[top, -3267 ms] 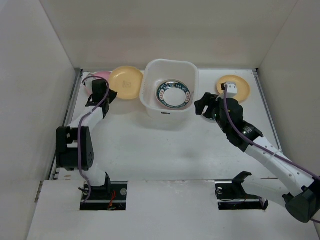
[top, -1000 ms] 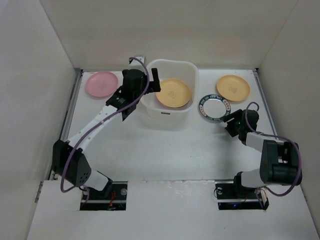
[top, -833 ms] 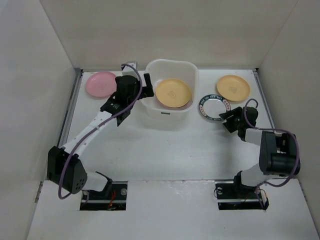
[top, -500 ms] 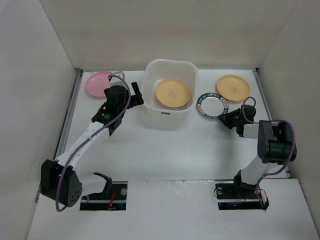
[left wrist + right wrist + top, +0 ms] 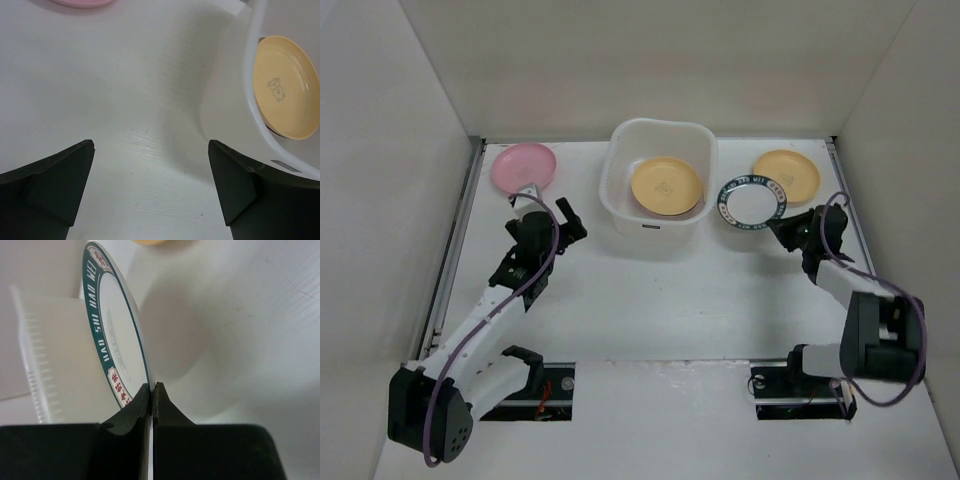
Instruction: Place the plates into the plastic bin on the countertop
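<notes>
My right gripper will next lift the white plate over the bin's side, then lower it above the yellow-orange plate.
The white plastic bin (image 5: 620, 180) stands at the back middle of the countertop (image 5: 650, 290) with a yellow-orange plate (image 5: 666, 186) inside; the left wrist view shows that plate (image 5: 282, 95) too. My right gripper (image 5: 782, 226) is shut on the near rim of a white plate with a dark-green patterned rim (image 5: 753, 200), held tilted just right of the bin. In the right wrist view the jaws pinch that plate (image 5: 114, 335) edge-on. My left gripper (image 5: 560, 212) hangs open over bare countertop, left of the bin. A pink plate (image 5: 524, 166) lies at the back left.
A second yellow-orange plate (image 5: 790, 172) lies at the back right, partly behind the held plate. White walls close in the back and both sides. The bin's wall (image 5: 230, 110) is close to my left gripper's right finger.
My right gripper has shut on the green-rimmed plate and raised it a little off the countertop. The left arm has drawn back from the bin, down and to the left, still open.
</notes>
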